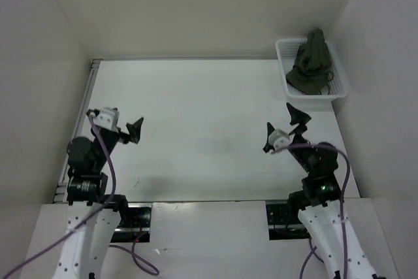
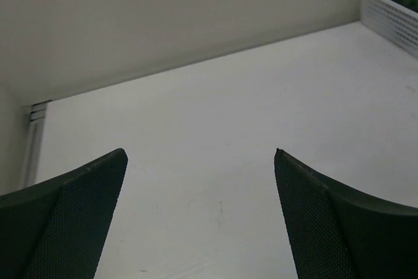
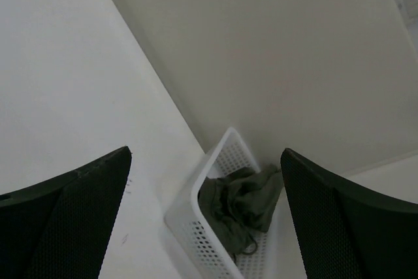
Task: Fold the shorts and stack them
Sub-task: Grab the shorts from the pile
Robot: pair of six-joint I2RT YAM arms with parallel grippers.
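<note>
The shorts are outward of my right gripper behind the basket's near rim, so it should go outward over that rim and down onto their fold facing the middle of the table [image 1: 302,66] [image 3: 221,202].
The dark olive-green shorts [image 1: 311,63] lie crumpled in a heap inside the white mesh basket [image 1: 286,78] at the table's far right corner. They also show in the right wrist view [image 3: 245,210], bunched in the basket [image 3: 196,233]. My right gripper [image 1: 286,125] is open and empty, held above the table a little in front of the basket and pointing toward it. My left gripper [image 1: 132,131] is open and empty over the left side of the table, far from the shorts. In the left wrist view only a corner of the basket [image 2: 385,8] shows at the top right.
The white table [image 1: 202,129] is enclosed by pale walls at the back and both sides. A metal rail [image 1: 91,83] runs along the table's left edge. Purple cables hang from both arms near the bases.
</note>
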